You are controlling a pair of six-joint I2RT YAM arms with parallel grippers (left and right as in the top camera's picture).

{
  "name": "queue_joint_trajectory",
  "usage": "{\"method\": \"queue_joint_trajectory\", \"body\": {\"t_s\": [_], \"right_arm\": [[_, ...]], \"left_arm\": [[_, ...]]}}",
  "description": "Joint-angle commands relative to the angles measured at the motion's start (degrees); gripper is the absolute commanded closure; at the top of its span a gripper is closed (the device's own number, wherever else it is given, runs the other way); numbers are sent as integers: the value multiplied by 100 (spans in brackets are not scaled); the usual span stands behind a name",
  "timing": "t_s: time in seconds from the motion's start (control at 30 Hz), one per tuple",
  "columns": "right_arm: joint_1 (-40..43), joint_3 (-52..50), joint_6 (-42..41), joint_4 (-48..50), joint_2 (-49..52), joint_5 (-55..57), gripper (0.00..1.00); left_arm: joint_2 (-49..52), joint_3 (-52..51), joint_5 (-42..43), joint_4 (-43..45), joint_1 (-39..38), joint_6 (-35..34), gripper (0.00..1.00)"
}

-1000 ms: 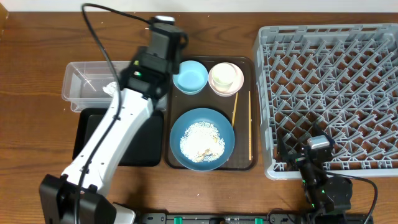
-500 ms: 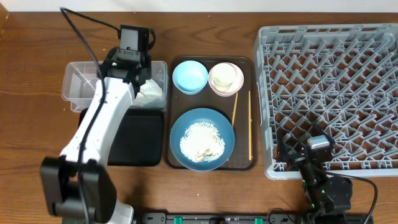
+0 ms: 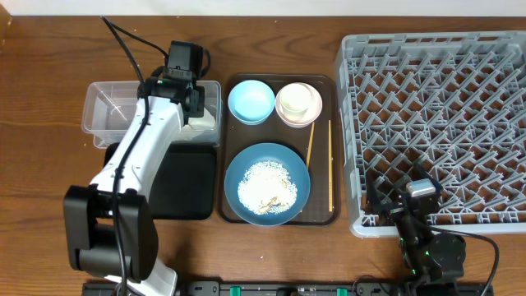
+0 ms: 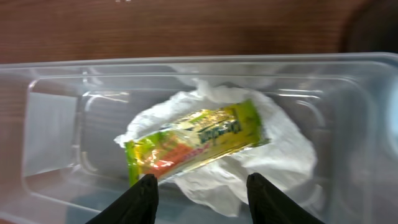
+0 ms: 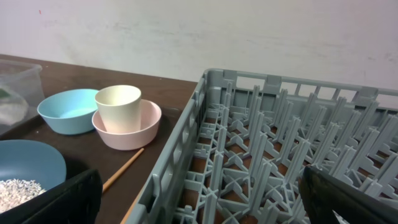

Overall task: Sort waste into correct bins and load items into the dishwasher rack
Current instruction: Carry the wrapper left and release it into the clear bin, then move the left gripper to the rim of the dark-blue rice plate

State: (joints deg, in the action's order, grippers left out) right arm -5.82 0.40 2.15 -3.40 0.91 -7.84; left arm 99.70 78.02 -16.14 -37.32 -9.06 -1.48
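Observation:
My left gripper moves back and to the right in the overhead view next, then down onto the dark-blue bowl's rim beside the chopsticks, because the bowl holds rice.
My left gripper [image 4: 200, 186] hangs open over the right end of the clear tub [image 4: 186, 62], with nothing between its fingers. Just beyond its tips the green-yellow snack wrapper [image 4: 196, 140] lies on the crumpled white napkin [image 4: 273, 162] inside that tub. From overhead the left gripper [image 3: 193, 100] is above the tub [image 3: 111, 107]. The dark-blue bowl [image 3: 267, 183] holds white rice. The light-blue bowl [image 3: 251, 101], the pink bowl [image 3: 298, 115] with the white cup [image 3: 297, 99] in it, and the chopsticks [image 3: 330, 164] are on the brown tray. My right gripper [image 5: 202, 199] stands open over the rack's front left corner [image 5: 186, 143].
The black tray [image 3: 185, 185] lies in front of the tub, partly under my left arm. The brown serving tray [image 3: 222, 148] sits between the bins and the grey dishwasher rack [image 3: 444, 107], which fills the right side. My right arm [image 3: 419, 230] rests at the rack's front edge.
My left arm swung left from the brown tray's edge to over the clear tub and its jaws opened; the wrapper now lies free on the napkin. The right arm has not moved.

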Motion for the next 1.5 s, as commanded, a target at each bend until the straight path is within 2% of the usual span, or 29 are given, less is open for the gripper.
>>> {"method": "queue_joint_trajectory", "body": {"t_s": [0.0,0.2,0.33,0.6,0.7,0.83,0.97,1.27,1.47], "right_arm": [[-48,-9,7,-24,-15,33,1],[-48,-9,7,-24,-15,33,1],[-48,-9,7,-24,-15,33,1],[-48,-9,9,-24,-15,33,1],[-48,-9,9,-24,-15,33,1],[-48,-9,7,-24,-15,33,1],[-48,-9,9,-24,-15,33,1],[-48,-9,7,-24,-15,33,1],[-48,-9,7,-24,-15,33,1]], "left_arm": [[-417,-33,804,-107,9,-72,51],[-1093,-33,2767,-706,-120,-876,51],[-1298,-33,3373,-1165,-627,-1163,51],[-1154,-422,3344,-1504,-2317,-1412,51],[-1095,-732,3300,-1285,-2885,-1698,51],[-1014,-1248,2774,-772,-3620,-2286,52],[-957,-1674,2643,-116,-4164,-2435,53],[-933,-1790,1427,560,-4607,-2441,60],[-791,-1790,1331,752,-4612,-2844,63]]}}
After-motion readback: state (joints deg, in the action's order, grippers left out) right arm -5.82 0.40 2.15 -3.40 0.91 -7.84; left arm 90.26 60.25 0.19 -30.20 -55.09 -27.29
